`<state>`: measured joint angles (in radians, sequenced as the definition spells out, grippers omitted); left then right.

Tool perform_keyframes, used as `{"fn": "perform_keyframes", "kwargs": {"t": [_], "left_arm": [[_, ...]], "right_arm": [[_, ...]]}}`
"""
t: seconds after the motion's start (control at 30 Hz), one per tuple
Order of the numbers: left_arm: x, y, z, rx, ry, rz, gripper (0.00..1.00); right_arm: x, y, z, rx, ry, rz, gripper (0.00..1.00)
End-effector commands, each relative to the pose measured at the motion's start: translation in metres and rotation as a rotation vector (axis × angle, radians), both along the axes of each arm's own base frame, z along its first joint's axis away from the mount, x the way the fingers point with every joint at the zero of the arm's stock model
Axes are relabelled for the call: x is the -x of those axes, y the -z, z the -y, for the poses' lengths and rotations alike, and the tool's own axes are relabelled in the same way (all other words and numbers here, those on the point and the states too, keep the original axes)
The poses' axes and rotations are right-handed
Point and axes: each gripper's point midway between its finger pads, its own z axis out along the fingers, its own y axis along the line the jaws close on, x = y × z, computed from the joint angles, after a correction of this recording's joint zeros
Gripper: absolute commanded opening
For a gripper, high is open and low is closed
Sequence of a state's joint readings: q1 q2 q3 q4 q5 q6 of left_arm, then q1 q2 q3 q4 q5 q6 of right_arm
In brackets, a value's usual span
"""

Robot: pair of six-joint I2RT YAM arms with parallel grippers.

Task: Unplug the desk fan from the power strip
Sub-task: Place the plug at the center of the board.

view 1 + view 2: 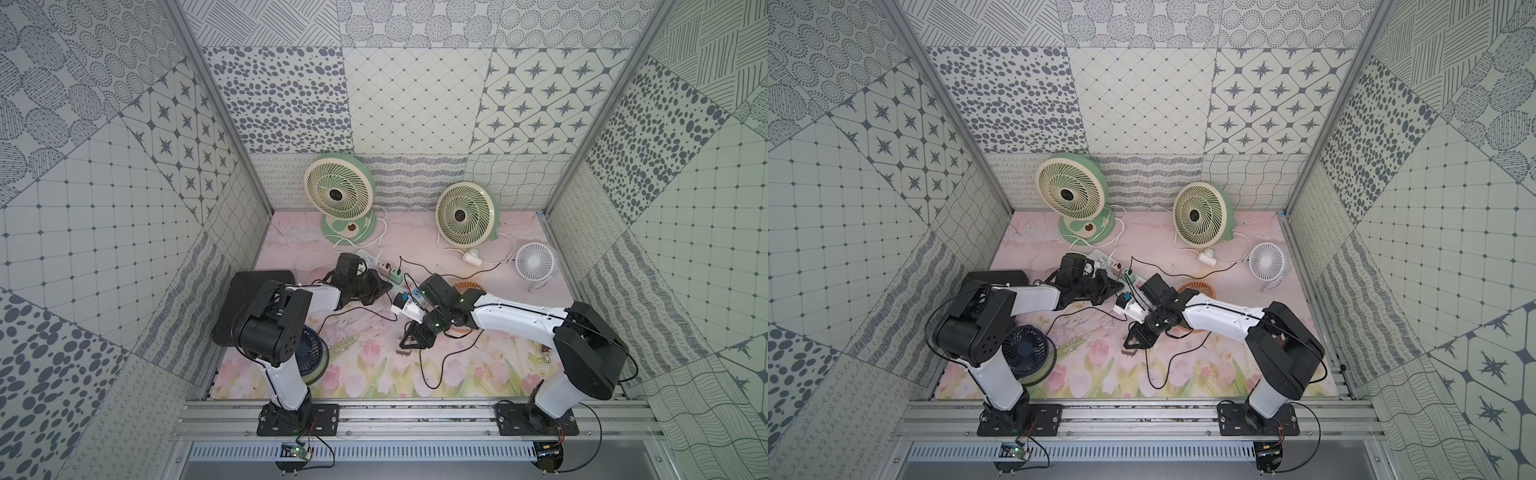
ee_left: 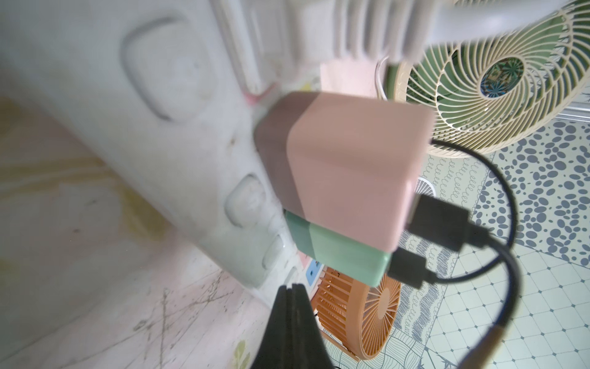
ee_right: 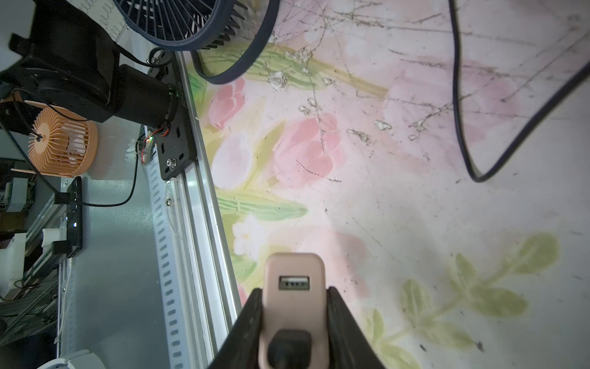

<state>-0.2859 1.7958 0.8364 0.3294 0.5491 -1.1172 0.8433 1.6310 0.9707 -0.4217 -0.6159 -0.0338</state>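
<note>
My right gripper should next go down to the open flowered mat just below it and let go of the pink adapter, since the pink adapter is out of the power strip.
The white power strip (image 1: 409, 309) (image 2: 159, 153) lies slanted mid-table, with a pink adapter (image 2: 344, 172) and a green adapter (image 2: 335, 255) plugged in, each with a black USB cable. My left gripper (image 2: 292, 286) (image 1: 390, 286) is shut and empty, its tips at the strip's side. My right gripper (image 3: 293, 290) (image 1: 403, 343) is shut on another pink adapter (image 3: 293, 268), held clear of the strip above the mat with a black cable in its lower port. Several desk fans stand around. I cannot tell which one that cable runs to.
Two green-and-cream fans (image 1: 338, 193) (image 1: 465, 214) stand at the back and a small white fan (image 1: 536, 262) at back right. An orange fan (image 1: 469, 287) lies behind the right wrist and a dark blue fan (image 1: 1025, 351) under the left arm. Black and white cables (image 1: 428, 376) loop over the flowered mat.
</note>
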Motion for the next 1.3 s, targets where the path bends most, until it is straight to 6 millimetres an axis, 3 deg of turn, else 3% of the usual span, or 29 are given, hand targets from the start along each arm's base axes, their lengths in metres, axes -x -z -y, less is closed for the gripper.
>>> {"fn": "perform_keyframes", "kwargs": {"t": [0.0, 0.33, 0.63, 0.83, 1.1, 1.27], "left_arm": [[0.001, -0.003, 0.0, -0.019, 0.016, 0.026, 0.0], [0.0, -0.003, 0.0, -0.019, 0.015, 0.025, 0.0], [-0.001, -0.003, 0.001, -0.017, 0.018, 0.027, 0.0], [-0.001, -0.003, 0.001, -0.017, 0.021, 0.03, 0.0], [-0.002, -0.001, 0.002, -0.016, 0.022, 0.027, 0.0], [-0.001, 0.0, 0.002, -0.012, 0.022, 0.023, 0.0]], "right_arm": [[-0.001, 0.009, -0.002, 0.011, -0.012, 0.013, 0.25], [-0.008, 0.029, 0.002, 0.077, 0.016, 0.022, 0.34], [-0.025, 0.021, 0.004, 0.081, 0.06, 0.077, 0.47], [-0.061, -0.003, 0.016, 0.063, 0.167, 0.182, 0.51], [-0.128, -0.041, 0.032, 0.067, 0.353, 0.426, 0.52], [-0.163, -0.061, 0.02, -0.007, 0.39, 0.547, 0.53]]}}
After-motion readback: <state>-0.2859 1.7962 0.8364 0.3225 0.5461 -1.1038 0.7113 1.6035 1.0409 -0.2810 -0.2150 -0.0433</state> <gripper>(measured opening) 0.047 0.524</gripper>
